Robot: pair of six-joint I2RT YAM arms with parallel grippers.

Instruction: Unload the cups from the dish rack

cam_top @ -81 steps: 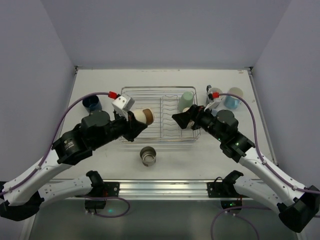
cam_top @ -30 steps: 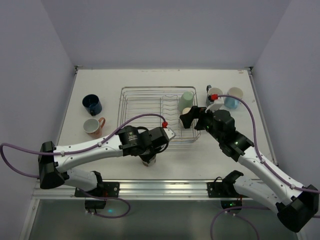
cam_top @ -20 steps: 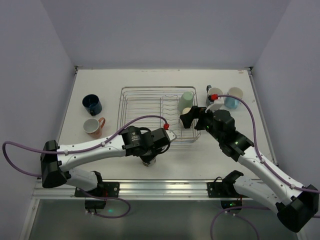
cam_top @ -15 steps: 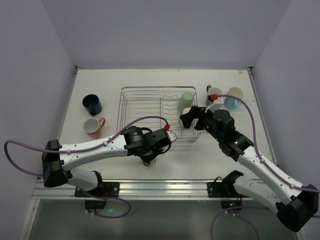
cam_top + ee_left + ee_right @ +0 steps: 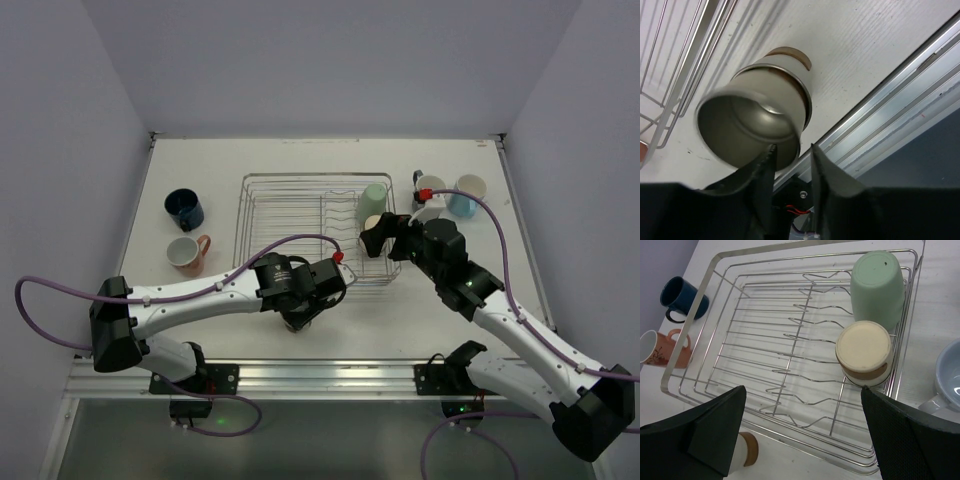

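The right gripper tilts to point down and lowers around the cream base of the brown-and-cream cup (image 5: 372,222) next, since the cup stands upturned in the rack (image 5: 300,176).
The dish rack (image 5: 300,176) holds an upturned mint cup (image 5: 374,196) and an upturned brown-and-cream cup (image 5: 372,222), both also in the right wrist view, mint (image 5: 877,287) and cream (image 5: 863,351). My right gripper (image 5: 375,238) hangs open and empty over the rack's front right (image 5: 801,390). My left gripper (image 5: 303,305) is above the table in front of the rack. Its fingers (image 5: 790,155) straddle the near rim of another brown-and-cream cup (image 5: 765,95), one inside, one outside with a small gap. That cup also shows in the right wrist view (image 5: 747,452).
A navy mug (image 5: 185,208) and a salmon mug (image 5: 186,254) stand left of the rack. Several unloaded cups (image 5: 450,192) cluster at its right. The metal rail (image 5: 900,100) of the table's front edge runs close in front of the left gripper. A metal-lined cup is under the left gripper, with the carried cup nested in it.
The left arm carried the brown-and-cream cup from over the rack down to the table in front of it and now hovers there, creeping right. The right gripper has moved down and across a little.
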